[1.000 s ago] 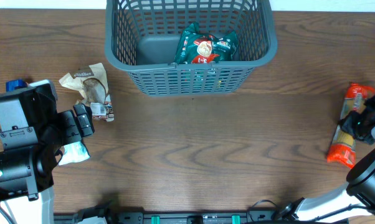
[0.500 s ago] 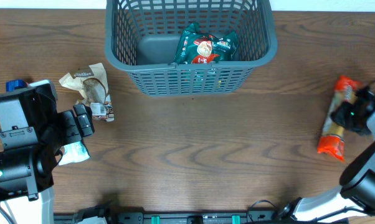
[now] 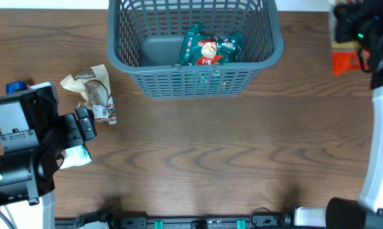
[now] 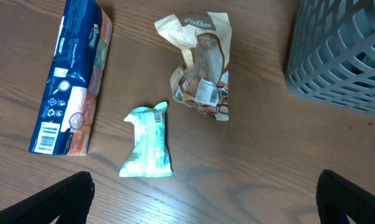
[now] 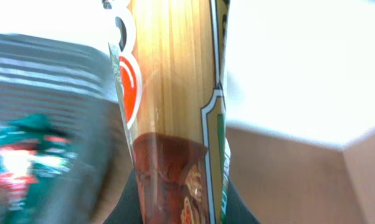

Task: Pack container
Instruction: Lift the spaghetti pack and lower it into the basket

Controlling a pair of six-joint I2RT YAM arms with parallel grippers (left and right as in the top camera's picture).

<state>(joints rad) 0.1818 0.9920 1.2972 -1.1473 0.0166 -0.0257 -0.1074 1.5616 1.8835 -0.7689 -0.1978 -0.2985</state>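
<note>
My right gripper is to swing over the container next, and then it will lower the spaghetti packet inside, turned along the container's near side.
The container (image 3: 194,79), a dark grey slotted basket, stands at the back middle of the table with a green and red packet (image 3: 210,48) inside. My right gripper (image 3: 360,28) is raised at the basket's right, shut on an orange spaghetti packet (image 3: 345,62). In the right wrist view the spaghetti packet (image 5: 169,93) fills the middle between the black fingers (image 5: 122,208), with the container (image 5: 50,118) blurred at the left. My left gripper (image 4: 206,205) stands wide open above the packs at the left, holding nothing.
At the left lie a beige snack bag (image 4: 203,68), a small teal packet (image 4: 149,143) and a blue tissue pack (image 4: 69,81). The basket's corner (image 4: 343,56) shows at the right of the left wrist view. White wall lies behind the table.
My right gripper has lifted the spaghetti packet off the table's right edge and carried it up and back toward the basket's right side. The left arm has not moved.
</note>
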